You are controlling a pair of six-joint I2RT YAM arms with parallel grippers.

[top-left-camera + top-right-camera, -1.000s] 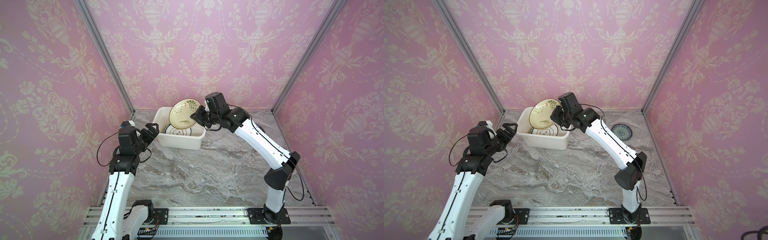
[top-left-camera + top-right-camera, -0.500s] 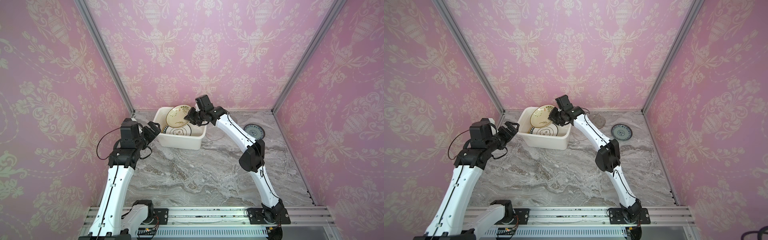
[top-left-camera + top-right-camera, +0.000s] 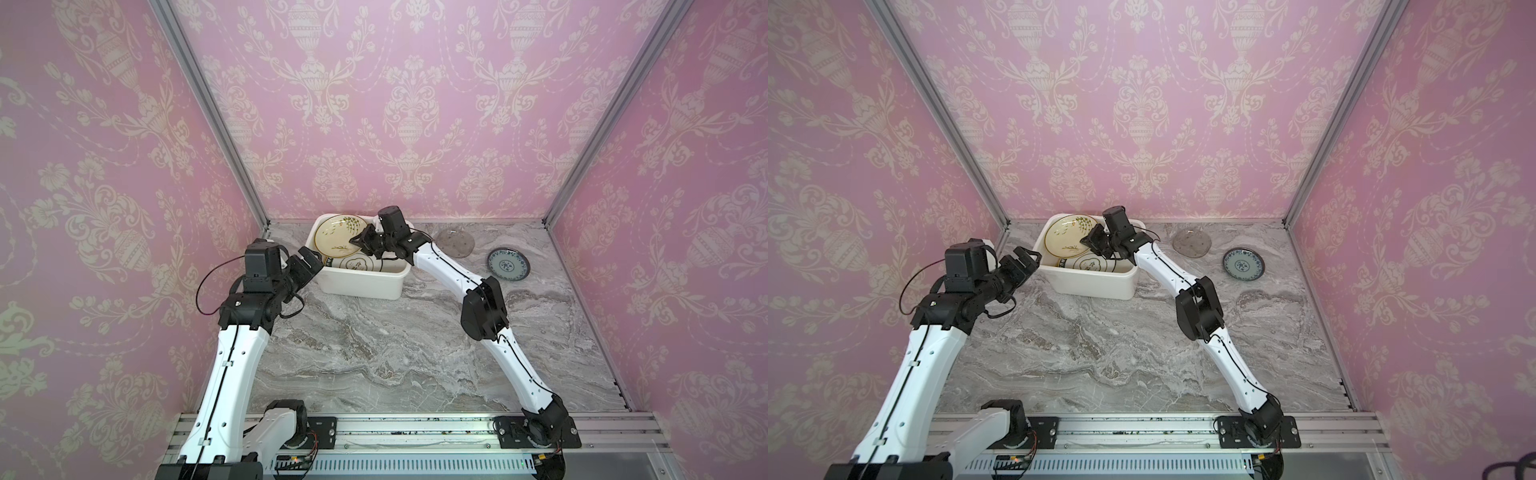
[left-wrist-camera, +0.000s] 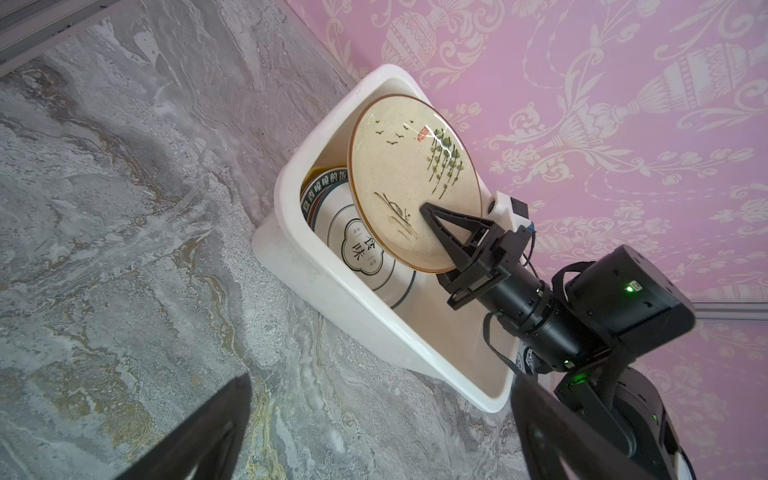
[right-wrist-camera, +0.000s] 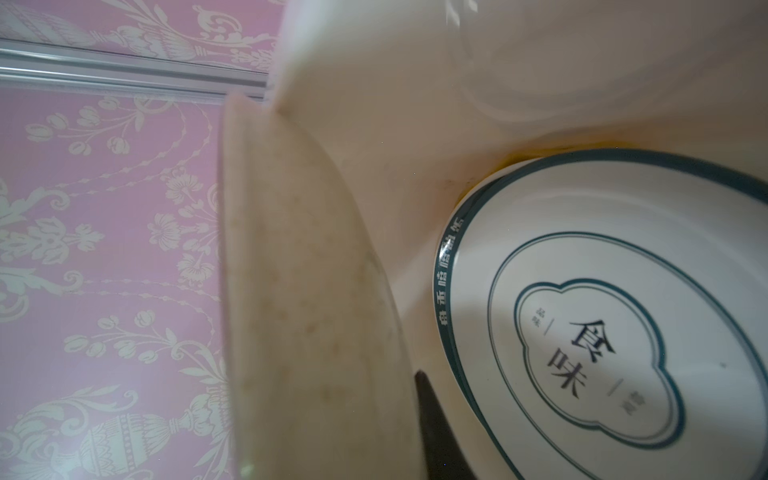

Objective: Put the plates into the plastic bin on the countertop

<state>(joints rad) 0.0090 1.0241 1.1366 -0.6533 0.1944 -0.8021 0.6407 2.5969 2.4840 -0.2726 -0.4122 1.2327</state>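
Note:
My right gripper moves down into the bin next and releases the cream plate's rim over the white lettered plate (image 3: 357, 262) (image 5: 590, 360), since that plate lies below my gripper.
My right gripper (image 3: 360, 241) (image 3: 1092, 241) is shut on the rim of a cream plate with green sprigs (image 3: 336, 236) (image 3: 1068, 235) (image 4: 409, 183) (image 5: 307, 316). The plate stands tilted over the far left part of the white plastic bin (image 3: 358, 284) (image 3: 1093, 286) (image 4: 332, 286). One dark finger (image 4: 436, 216) (image 5: 434, 419) lies on the plate's face. A white plate with a dark lettered rim (image 3: 358, 264) (image 3: 1090, 264) (image 4: 365, 249) (image 5: 602, 332) lies in the bin on others. My left gripper (image 3: 309, 261) (image 3: 1025, 258) (image 4: 380, 436) hangs open beside the bin's left wall, holding nothing.
On the grey marble countertop (image 3: 374, 353) (image 3: 1100, 353), right of the bin, lie a smoky glass plate (image 3: 455, 243) (image 3: 1192, 244) and a blue-patterned plate (image 3: 509, 264) (image 3: 1243, 263). Pink walls with aluminium rails close in the back and sides.
My right arm has carried the cream plate down and back, lower over the bin, its elbow dropping towards the counter. The left gripper has shifted slightly nearer the bin.

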